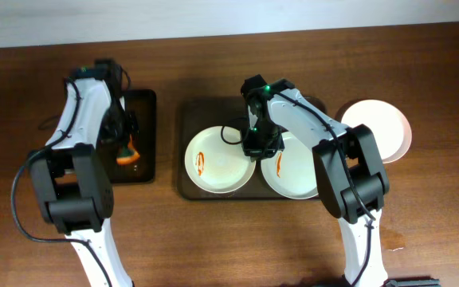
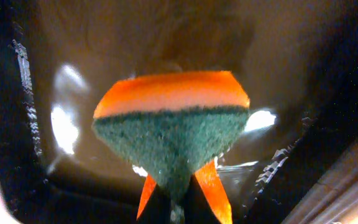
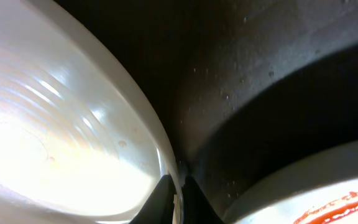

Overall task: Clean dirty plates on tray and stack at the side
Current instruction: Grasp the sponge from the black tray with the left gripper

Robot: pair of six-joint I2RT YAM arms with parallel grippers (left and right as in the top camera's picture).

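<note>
The left gripper next carries the sponge onto the held plate's orange-red smear (image 1: 200, 163), which still wants wiping, then returns to the small black tray (image 1: 146, 104) and releases the sponge.
The dark brown tray (image 1: 213, 112) holds two white plates, each with an orange-red smear. They are the left plate (image 1: 217, 163) and the right plate (image 1: 297, 175). A third white plate (image 1: 379, 127) with no visible smear lies on the table to the right of the tray. My right gripper (image 1: 260, 147) is shut on the left plate's right rim. The right wrist view shows its fingers (image 3: 180, 193) pinching that rim (image 3: 73, 143), with the smeared right plate (image 3: 316, 199) beside it. My left gripper (image 1: 126, 143) is shut on an orange and green sponge (image 2: 173, 124) over the small black tray (image 1: 146, 104).
The narrow black tray lies left of the brown tray, with a strip of wood table between them. The third plate sits near the table's right edge. Both arm bases stand at the front of the table.
</note>
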